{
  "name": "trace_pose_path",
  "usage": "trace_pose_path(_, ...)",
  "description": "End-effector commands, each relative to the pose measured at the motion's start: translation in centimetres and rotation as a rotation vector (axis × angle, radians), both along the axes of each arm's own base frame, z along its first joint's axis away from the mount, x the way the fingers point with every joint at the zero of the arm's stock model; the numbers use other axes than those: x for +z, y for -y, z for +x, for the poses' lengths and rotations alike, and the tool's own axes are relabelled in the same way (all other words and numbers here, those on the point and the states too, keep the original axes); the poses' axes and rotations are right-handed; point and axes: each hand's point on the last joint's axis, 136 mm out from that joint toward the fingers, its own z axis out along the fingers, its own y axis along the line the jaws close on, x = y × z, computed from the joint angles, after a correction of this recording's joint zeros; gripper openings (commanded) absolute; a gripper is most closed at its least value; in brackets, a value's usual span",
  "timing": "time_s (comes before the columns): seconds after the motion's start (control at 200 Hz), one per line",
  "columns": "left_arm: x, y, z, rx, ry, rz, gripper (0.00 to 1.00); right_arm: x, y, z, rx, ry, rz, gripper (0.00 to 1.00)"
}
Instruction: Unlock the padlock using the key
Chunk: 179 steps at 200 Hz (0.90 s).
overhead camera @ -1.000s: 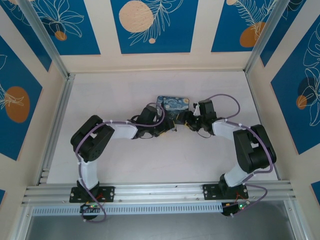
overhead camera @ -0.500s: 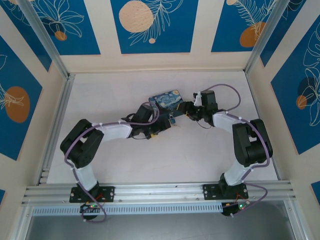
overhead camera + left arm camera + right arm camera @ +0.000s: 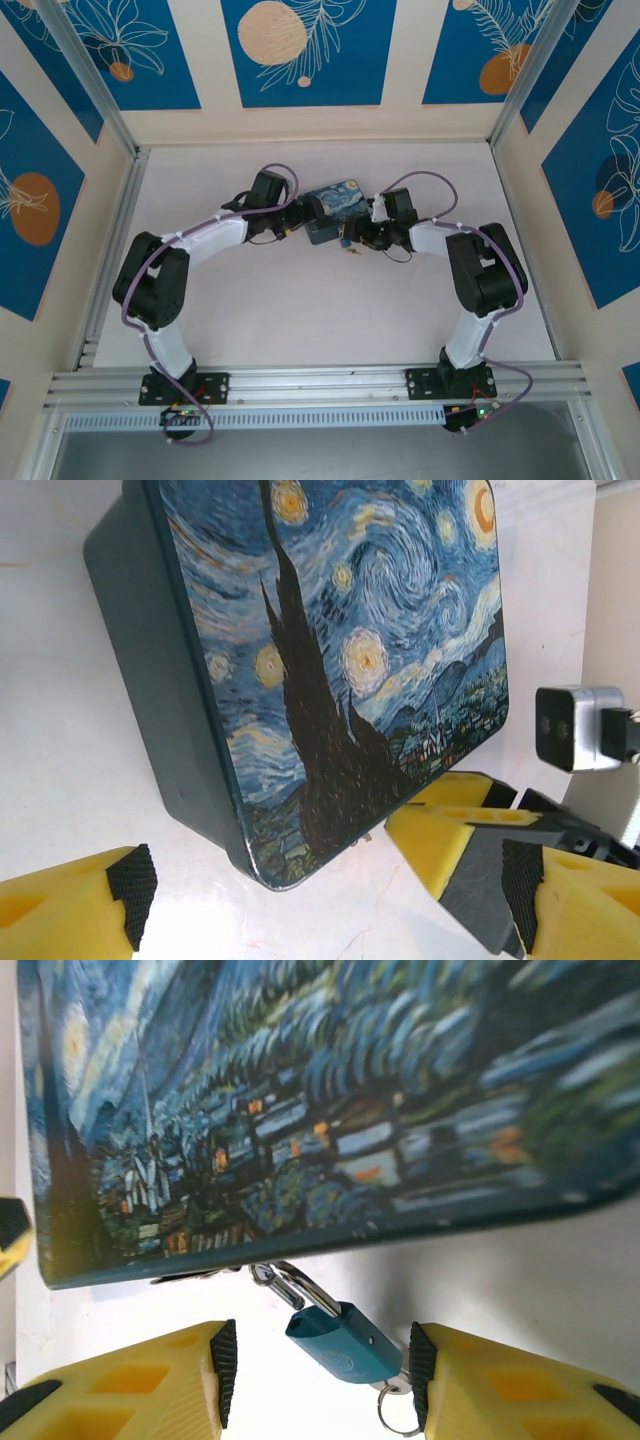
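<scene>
Next, my right gripper comes down beside the box's front edge and closes its fingers on the padlock's teal-blue body, since one shackle leg already stands free.
The teal-blue padlock (image 3: 345, 1341) hangs from the latch on the front edge of the starry-night box (image 3: 300, 1090). One leg of its silvery shackle (image 3: 290, 1285) stands free of the body. The silvery key (image 3: 397, 1388) sticks in the padlock's bottom, with a small ring on it. My right gripper (image 3: 320, 1360) is open with a pad on each side of the padlock, the right pad close to the key. My left gripper (image 3: 325, 885) is open wide at the box's (image 3: 330, 660) near left corner, holding nothing.
The box (image 3: 335, 210) lies tilted in the middle of the white table (image 3: 300, 310), with both arms curved in around it. A yellow finger of the right gripper (image 3: 445, 835) and its wrist camera (image 3: 575, 725) sit close to my left gripper.
The left gripper has swung from the box's front round to its left side. The right gripper has moved left up to the padlock. The box has turned slightly.
</scene>
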Motion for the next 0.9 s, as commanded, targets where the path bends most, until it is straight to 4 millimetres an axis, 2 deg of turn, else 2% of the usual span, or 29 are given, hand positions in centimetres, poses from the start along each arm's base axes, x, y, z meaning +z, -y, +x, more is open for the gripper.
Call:
trace_pose_path(0.0,-1.2,-0.4,0.1,-0.018,-0.042,0.021,0.90,-0.2,-0.8,0.0,0.056,0.015,-0.026,0.51)
trace_pose_path(0.53,-1.8,-0.5,1.0,-0.001,-0.058,0.002,0.90,-2.5,-1.2,-1.3,0.084,-0.012,-0.097,0.45)
trace_pose_path(0.745,-1.7,-0.5,1.2,0.002,-0.057,-0.001,0.90,-3.0,-1.6,-1.3,0.094,-0.004,-0.137,0.36)
trace_pose_path(0.89,-1.7,-0.6,1.3,0.005,-0.056,-0.001,0.90,-3.2,-1.5,-1.4,0.081,-0.010,-0.150,0.25)
